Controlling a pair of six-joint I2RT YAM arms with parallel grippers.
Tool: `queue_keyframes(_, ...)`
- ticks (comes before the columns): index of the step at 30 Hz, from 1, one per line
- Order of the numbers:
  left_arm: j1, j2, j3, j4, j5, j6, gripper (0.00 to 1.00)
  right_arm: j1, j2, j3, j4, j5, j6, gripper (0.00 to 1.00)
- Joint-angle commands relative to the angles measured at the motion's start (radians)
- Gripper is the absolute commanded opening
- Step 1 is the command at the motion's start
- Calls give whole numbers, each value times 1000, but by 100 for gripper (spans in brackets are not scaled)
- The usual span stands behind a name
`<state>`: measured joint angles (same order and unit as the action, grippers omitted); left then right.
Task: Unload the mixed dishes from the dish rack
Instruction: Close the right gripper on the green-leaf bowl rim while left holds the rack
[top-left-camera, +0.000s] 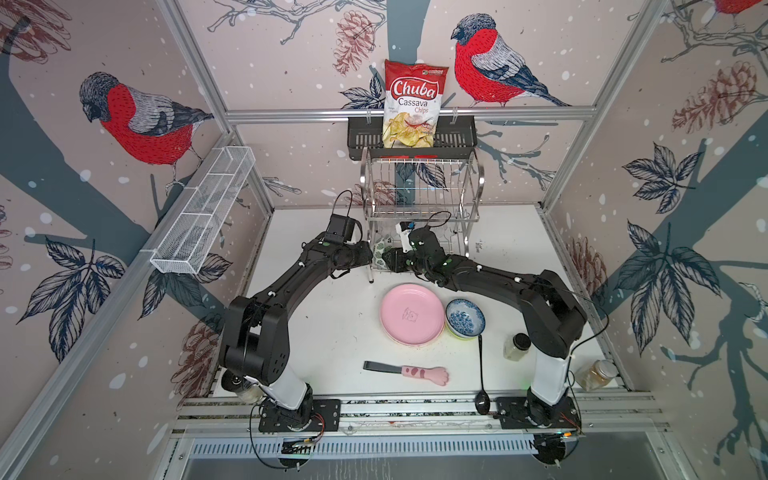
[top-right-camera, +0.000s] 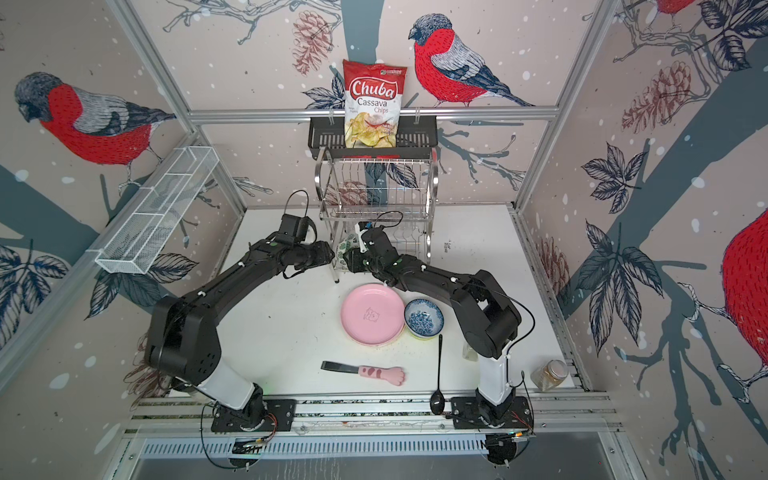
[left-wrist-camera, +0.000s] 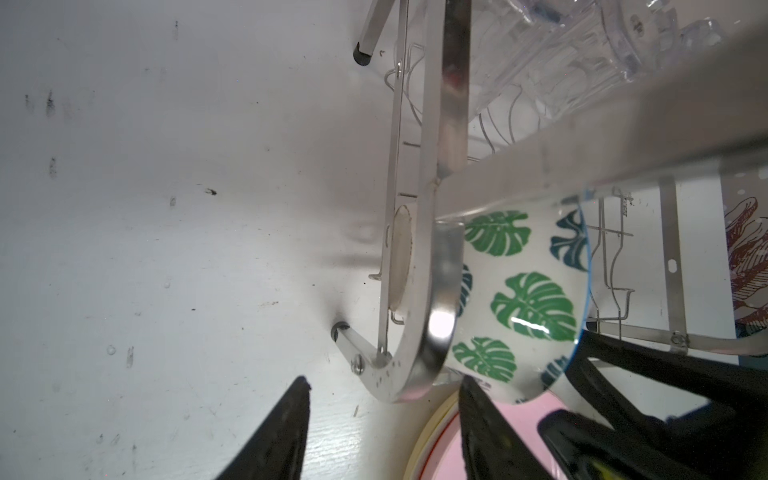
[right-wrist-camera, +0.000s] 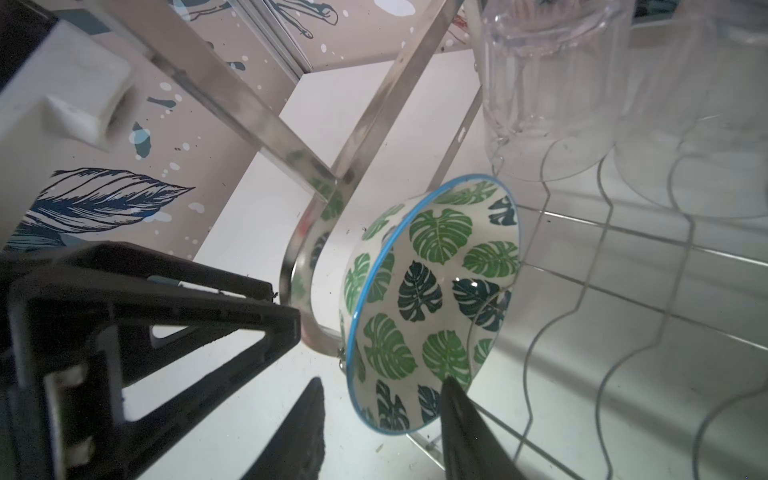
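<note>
The bowl's blue rim's near edge (right-wrist-camera: 377, 426) is between my gripper and the rack's curved steel frame, so my right gripper will next move toward that frame, fingers open astride that edge, and close.
The green-leaf bowl (top-left-camera: 380, 248) (top-right-camera: 344, 246) lies tilted on its side at the left end of the dish rack's (top-left-camera: 419, 187) (top-right-camera: 376, 187) lower tier, against the curved steel handle (left-wrist-camera: 436, 316). My right gripper (right-wrist-camera: 382, 386) is open and straddles the bowl's (right-wrist-camera: 432, 282) blue rim, with one finger inside and the other outside and clear of it. My left gripper (left-wrist-camera: 384, 386) is open just outside that handle, near the bowl's (left-wrist-camera: 532, 299) underside. Clear glasses (right-wrist-camera: 540, 83) (left-wrist-camera: 582, 50) stand in the same tier. The pink plate (top-left-camera: 411, 320) and the blue-white bowl (top-left-camera: 464, 318) sit side by side on the table.
A black spoon (top-left-camera: 481, 374), a pink paw-shaped tool (top-left-camera: 415, 372), a black-lidded jar (top-left-camera: 515, 345) and another jar (top-left-camera: 598, 374) lie toward the front. A black basket (top-left-camera: 361, 139) with a chips bag hangs above the rack. A white mesh tray (top-left-camera: 203, 216) runs along the left wall.
</note>
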<state>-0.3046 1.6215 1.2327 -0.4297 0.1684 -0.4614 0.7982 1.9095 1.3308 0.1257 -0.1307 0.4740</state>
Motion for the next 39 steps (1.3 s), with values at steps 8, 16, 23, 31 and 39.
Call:
queue_keyframes(8, 6, 30, 9, 36, 42, 20, 44, -15, 122, 139, -6, -114, 4, 44)
queue_keyframes(16, 5, 43, 6, 37, 52, 21, 29, -50, 178, 153, 60, -210, 65, 36)
queue_keyframes(23, 5, 49, 6, 37, 57, 18, 23, -63, 221, 172, 98, -300, 98, 13)
queue_keyframes(31, 6, 52, 5, 34, 51, 16, 22, -71, 203, 124, 135, -325, 109, 0)
queue_keyframes(39, 8, 59, 5, 29, 49, 21, 20, -97, 133, 9, 269, -408, 164, 0)
